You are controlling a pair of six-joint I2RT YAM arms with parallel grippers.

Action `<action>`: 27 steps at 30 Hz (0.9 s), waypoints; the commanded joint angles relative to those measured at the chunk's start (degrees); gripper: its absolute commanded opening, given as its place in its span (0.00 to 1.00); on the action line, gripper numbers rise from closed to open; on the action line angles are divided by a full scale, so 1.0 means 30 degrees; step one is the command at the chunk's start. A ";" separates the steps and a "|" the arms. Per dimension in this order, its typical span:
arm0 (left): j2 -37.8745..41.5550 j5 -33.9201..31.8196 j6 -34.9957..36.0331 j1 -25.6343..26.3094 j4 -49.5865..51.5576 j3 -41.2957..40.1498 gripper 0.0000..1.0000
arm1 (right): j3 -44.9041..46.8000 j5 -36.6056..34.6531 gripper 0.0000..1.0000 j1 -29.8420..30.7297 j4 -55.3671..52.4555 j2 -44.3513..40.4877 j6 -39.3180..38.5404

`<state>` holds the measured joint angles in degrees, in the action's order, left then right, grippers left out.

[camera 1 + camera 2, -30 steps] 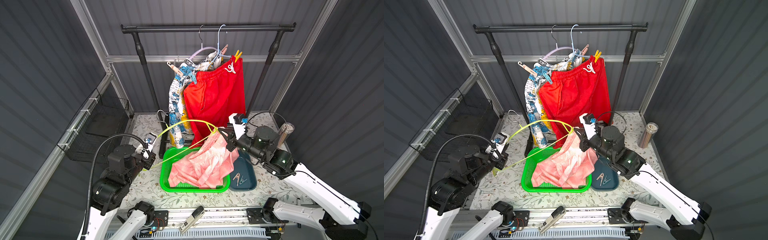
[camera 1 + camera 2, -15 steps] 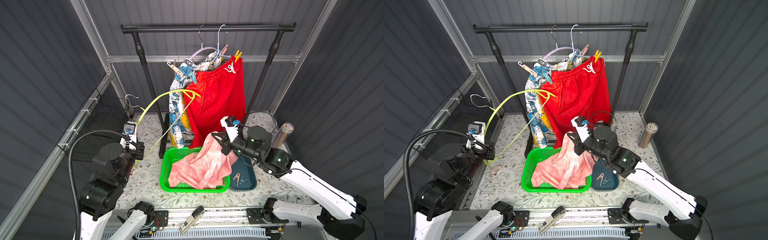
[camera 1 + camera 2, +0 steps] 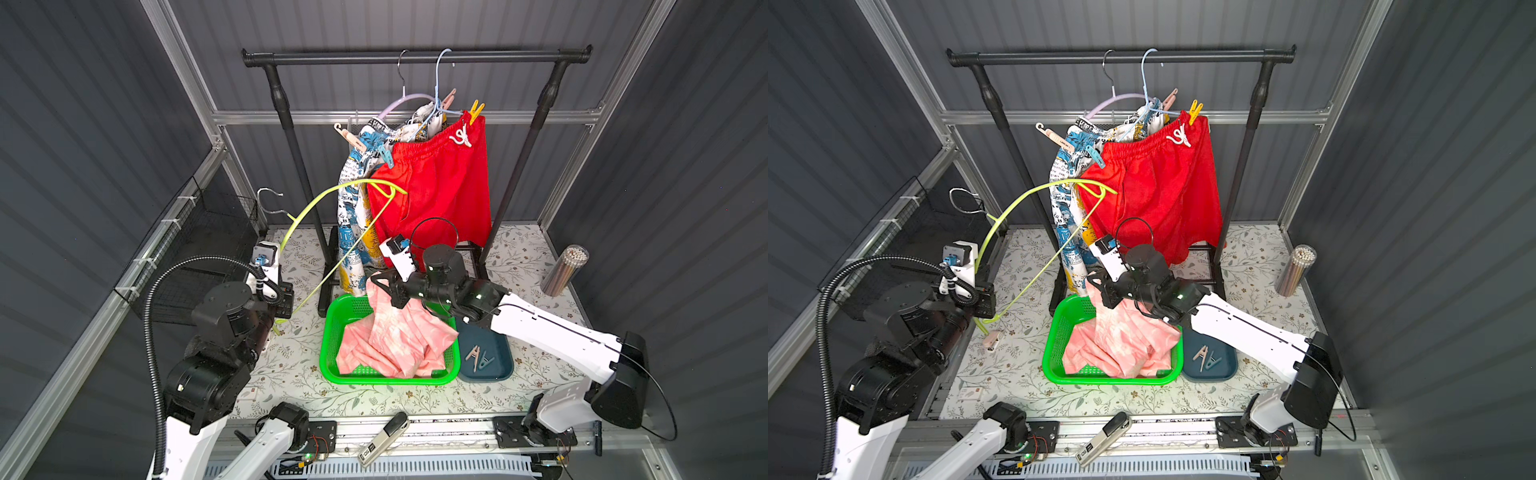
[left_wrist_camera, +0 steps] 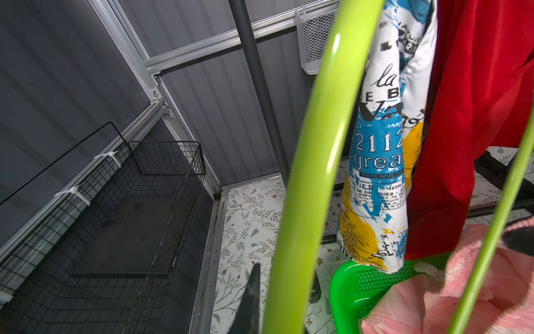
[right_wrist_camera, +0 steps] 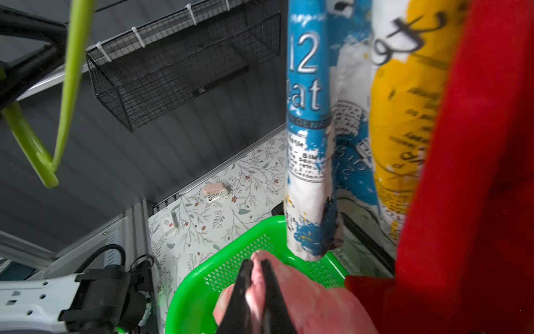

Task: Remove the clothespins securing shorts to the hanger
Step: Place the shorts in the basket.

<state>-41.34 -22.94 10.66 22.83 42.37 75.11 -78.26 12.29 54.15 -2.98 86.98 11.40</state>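
My right gripper moves down toward the far part of the green basket and lets go of the pale pink shorts (image 3: 399,336) next, since the basket is open below it.
My right gripper (image 3: 380,286) (image 5: 255,266) is shut on the pale pink shorts (image 3: 399,336) (image 5: 303,297), whose lower part lies in the green basket (image 3: 328,357). The left gripper (image 3: 276,322) (image 4: 277,303) is shut on a bare lime-green hanger (image 3: 332,195) (image 4: 315,144), which it holds up beside the rack. Red shorts (image 3: 440,187) and printed shorts (image 3: 353,216) hang from the rail. A yellow clothespin (image 3: 475,111), a beige-pink one (image 3: 449,99) and a light blue one (image 3: 384,156) are on them. Two clothespins (image 3: 478,357) lie in the dark blue tray (image 3: 498,353).
A small pink, blocky object (image 3: 991,340) lies on the floral tabletop left of the basket. A black wire basket (image 3: 199,249) is fixed to the left wall. The rack's black post (image 3: 299,178) stands behind the hanger. A metal cylinder (image 3: 565,270) is at the right.
The left arm swung the green hanger up and to the left, away from the pink shorts. The right gripper came down and left with the shorts, toward the basket.
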 commanded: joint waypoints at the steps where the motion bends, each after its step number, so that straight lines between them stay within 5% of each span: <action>1: 0.0349 -0.0009 -0.0556 -0.0051 -0.0547 -0.0048 0.00 | -0.1164 0.1448 0.00 0.0590 0.1415 0.1215 0.0892; 7: 0.0361 -0.0088 -0.0447 -0.0051 -0.0469 -0.0159 0.00 | -0.1820 0.3657 0.01 0.0873 0.2405 0.3238 0.2911; 21: 0.0263 0.0406 -0.0413 -0.0051 -0.0559 -0.0517 0.00 | -0.0007 0.1031 0.11 0.0863 -0.0212 0.3918 0.1663; 24: 0.0131 0.0636 -0.0446 -0.0051 -0.0588 -0.0516 0.00 | 0.0972 0.0200 0.20 0.0839 -0.0904 0.3243 0.1287; 27: -0.0017 0.0870 -0.0511 -0.0055 -0.0697 -0.0536 0.00 | 0.1828 -0.0415 0.41 0.0836 -0.1865 0.2716 0.0930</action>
<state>-41.34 -21.78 10.39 22.83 42.39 73.43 -74.32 13.85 56.69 -4.84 97.51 15.94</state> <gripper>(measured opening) 0.099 0.388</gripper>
